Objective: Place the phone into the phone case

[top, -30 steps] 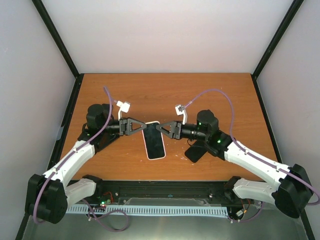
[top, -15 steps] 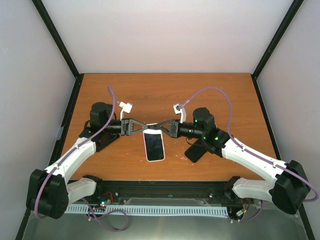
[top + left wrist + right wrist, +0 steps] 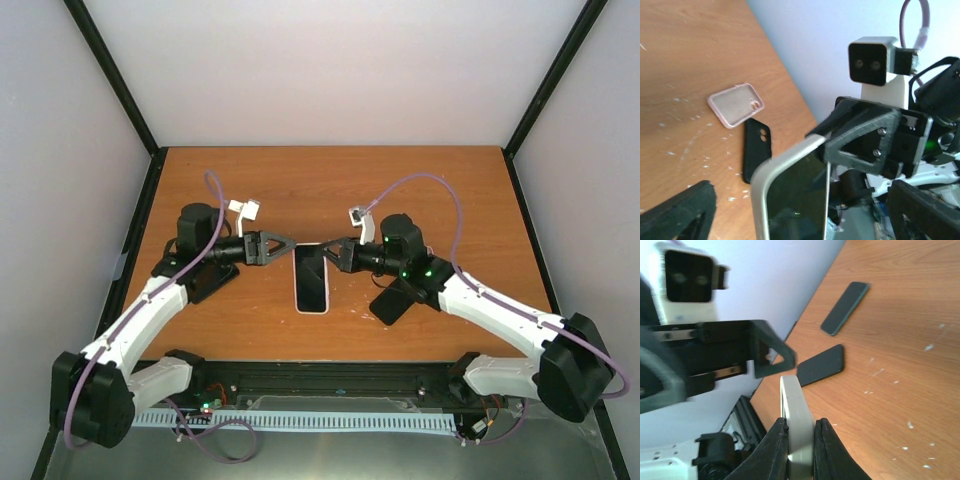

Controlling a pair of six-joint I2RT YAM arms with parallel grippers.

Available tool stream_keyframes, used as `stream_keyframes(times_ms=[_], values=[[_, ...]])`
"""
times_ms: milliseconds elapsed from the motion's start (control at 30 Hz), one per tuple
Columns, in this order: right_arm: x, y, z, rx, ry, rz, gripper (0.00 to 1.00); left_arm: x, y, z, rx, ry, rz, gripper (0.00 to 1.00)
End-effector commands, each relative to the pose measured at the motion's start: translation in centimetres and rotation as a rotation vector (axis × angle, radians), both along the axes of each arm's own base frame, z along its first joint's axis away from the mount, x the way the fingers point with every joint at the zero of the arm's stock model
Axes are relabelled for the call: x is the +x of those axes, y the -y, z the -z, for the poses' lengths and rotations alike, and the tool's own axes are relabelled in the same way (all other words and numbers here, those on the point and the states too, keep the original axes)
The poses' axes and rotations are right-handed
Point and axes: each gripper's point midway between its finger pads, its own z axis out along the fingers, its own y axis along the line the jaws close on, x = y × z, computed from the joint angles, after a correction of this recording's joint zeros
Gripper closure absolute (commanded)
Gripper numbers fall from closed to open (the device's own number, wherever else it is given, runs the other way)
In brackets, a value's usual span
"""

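Observation:
My right gripper moves down and eases outward next, bringing the phone onto the table's bare middle before release, since the phone still hangs above the wood.
A phone (image 3: pixel 312 280) with a dark screen and a pale white rim, apparently its case, hangs just above the table's middle. My right gripper (image 3: pixel 331 257) is shut on its upper right edge. In the right wrist view the two fingers (image 3: pixel 777 440) press both sides of the white edge (image 3: pixel 799 410). My left gripper (image 3: pixel 287 247) stands open at the phone's upper left corner. In the left wrist view the phone's rim (image 3: pixel 760 195) lies between my wide-apart fingers (image 3: pixel 675 215), touching neither.
A clear pink case (image 3: pixel 735 104) and a black case (image 3: pixel 757 150) lie on the table beyond the phone. A black slab (image 3: pixel 821 365) and a dark phone (image 3: pixel 845 307) lie on the left arm's side. A black piece (image 3: pixel 390 303) shows under the right arm.
The left gripper has opened and let go of the phone. The right gripper shut on the phone's edge and now holds it alone. The phone has straightened.

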Motion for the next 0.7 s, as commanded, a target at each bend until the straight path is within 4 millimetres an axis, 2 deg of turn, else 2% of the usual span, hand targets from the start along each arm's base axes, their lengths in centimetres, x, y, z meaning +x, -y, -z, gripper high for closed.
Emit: stream_keyframes(times_ms=[0, 167, 367, 467, 667], values=[[3.4, 1.2, -0.6, -0.006, 0.052, 0.096, 0.97, 1.6, -1.4, -1.8, 0.088, 0.111, -0.152, 0.01], [7.0, 1.4, 1.6, -0.024, 0.026, 0.143, 0.97, 2.1, -3.2, -0.7, 0.191, 0.142, -0.269, 0.0], [12.2, 1.6, 4.3, -0.04, 0.002, 0.213, 0.97, 1.9, -4.0, 0.7, 0.245, 0.164, -0.295, 0.01], [14.4, 1.4, 6.5, -0.041, -0.034, 0.227, 0.97, 2.0, -4.3, 1.3, 0.262, 0.155, -0.312, 0.01], [16.9, 0.3, 10.6, -0.052, -0.109, 0.204, 0.97, 2.1, -4.5, 2.0, 0.277, 0.135, -0.322, 0.01]])
